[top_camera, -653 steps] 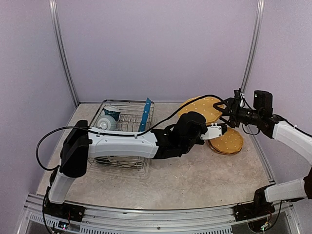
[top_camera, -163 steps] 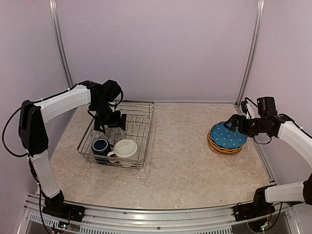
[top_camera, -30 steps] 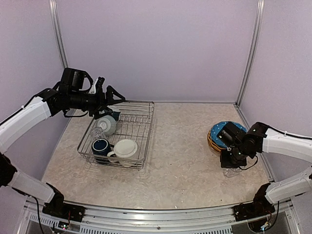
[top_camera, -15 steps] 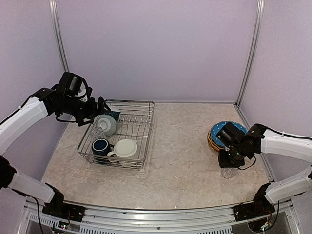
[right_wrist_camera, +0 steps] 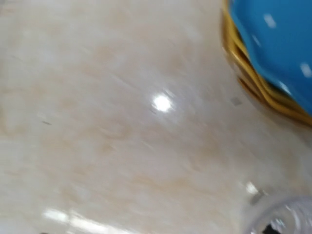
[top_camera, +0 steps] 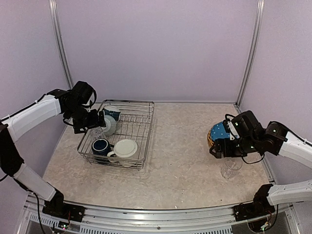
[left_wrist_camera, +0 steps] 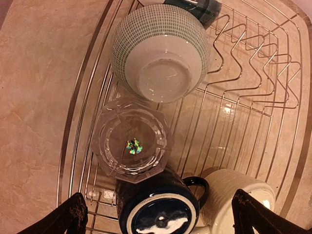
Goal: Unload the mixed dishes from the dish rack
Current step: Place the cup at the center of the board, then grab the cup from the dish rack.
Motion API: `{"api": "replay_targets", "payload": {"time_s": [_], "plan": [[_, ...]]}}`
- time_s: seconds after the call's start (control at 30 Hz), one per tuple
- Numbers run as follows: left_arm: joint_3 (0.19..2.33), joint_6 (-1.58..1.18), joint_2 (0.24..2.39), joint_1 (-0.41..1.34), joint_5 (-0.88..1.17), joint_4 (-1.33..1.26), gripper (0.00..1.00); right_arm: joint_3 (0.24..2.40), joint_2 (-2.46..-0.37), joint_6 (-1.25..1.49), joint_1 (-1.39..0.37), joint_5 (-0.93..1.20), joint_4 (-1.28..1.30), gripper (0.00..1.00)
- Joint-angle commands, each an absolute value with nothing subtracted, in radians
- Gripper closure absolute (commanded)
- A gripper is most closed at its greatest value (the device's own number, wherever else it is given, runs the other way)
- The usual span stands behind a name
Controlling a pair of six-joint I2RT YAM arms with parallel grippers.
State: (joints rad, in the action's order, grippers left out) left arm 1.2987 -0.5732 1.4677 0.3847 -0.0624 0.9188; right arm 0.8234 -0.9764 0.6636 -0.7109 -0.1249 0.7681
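The clear glass (top_camera: 97,133) has its upper end uncovered, so my left gripper should lower its empty fingers down into the rack (top_camera: 150,129) on both sides of the glass, between the upturned bowl and the navy mug.
The dish rack (top_camera: 150,129) holds an upturned bowl (left_wrist_camera: 161,51), a clear glass (left_wrist_camera: 131,146), a navy mug (left_wrist_camera: 158,207) and a cream mug (left_wrist_camera: 234,195). My left gripper (left_wrist_camera: 163,219) hovers above them, open wide, with the navy mug below the gap and nothing between its fingers. In the top view it (top_camera: 92,124) hangs over the rack's left side. A blue dotted plate (right_wrist_camera: 278,44) tops the yellow plates (right_wrist_camera: 253,87) at the right. Another clear glass (top_camera: 231,168) stands alone on the table. My right gripper (top_camera: 222,150) is open above and left of it, holding nothing.
A dark teal mug (top_camera: 113,113) sits at the rack's far end. Upright plate prongs (left_wrist_camera: 253,63) stand in the rack's back right part. The right wrist view is blurred and shows bare table (right_wrist_camera: 122,122) beside the plate stack. Walls close in on three sides.
My right gripper has opened, left the glass standing on the table and risen away from it. My left arm has swung down over the rack's left side.
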Motion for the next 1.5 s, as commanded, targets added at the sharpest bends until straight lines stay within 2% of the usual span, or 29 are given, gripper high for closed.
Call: {"api": "replay_targets", "payload": {"time_s": [0.0, 0.27, 0.4, 0.53, 0.67, 0.8, 0.93, 1.1, 1.47], "plan": [[1.299, -0.552, 1.522, 0.376, -0.113, 0.925, 0.01, 0.856, -0.967, 0.614, -0.705, -0.092, 0.685, 0.05], [1.33, -0.548, 1.615, 0.373, -0.141, 0.893, 0.01, 0.85, -0.978, 0.611, -0.705, -0.071, 0.611, 0.0], [1.353, -0.546, 1.669, 0.366, -0.145, 0.885, 0.02, 0.873, -0.961, 0.692, -0.704, -0.19, 0.642, 0.0], [1.334, -0.564, 1.689, 0.366, -0.166, 0.844, 0.05, 0.851, -0.888, 0.711, -0.705, -0.272, 0.566, 0.0], [1.333, -0.568, 1.707, 0.366, -0.182, 0.831, 0.1, 0.794, -0.805, 0.764, -0.705, -0.329, 0.484, 0.0], [1.355, -0.559, 1.752, 0.366, -0.22, 0.842, 0.16, 0.778, -0.786, 0.716, -0.705, -0.267, 0.427, 0.0], [1.37, -0.558, 1.778, 0.365, -0.224, 0.846, 0.25, 0.793, -0.802, 0.707, -0.705, -0.226, 0.417, 0.0], [1.366, -0.566, 1.758, 0.367, -0.219, 0.849, 0.41, 0.777, -0.822, 0.722, -0.704, -0.183, 0.383, 0.0], [1.437, -0.573, 1.595, 0.398, -0.164, 0.936, 0.52, 0.78, -0.881, 0.717, -0.704, -0.158, 0.327, 0.0]]}}
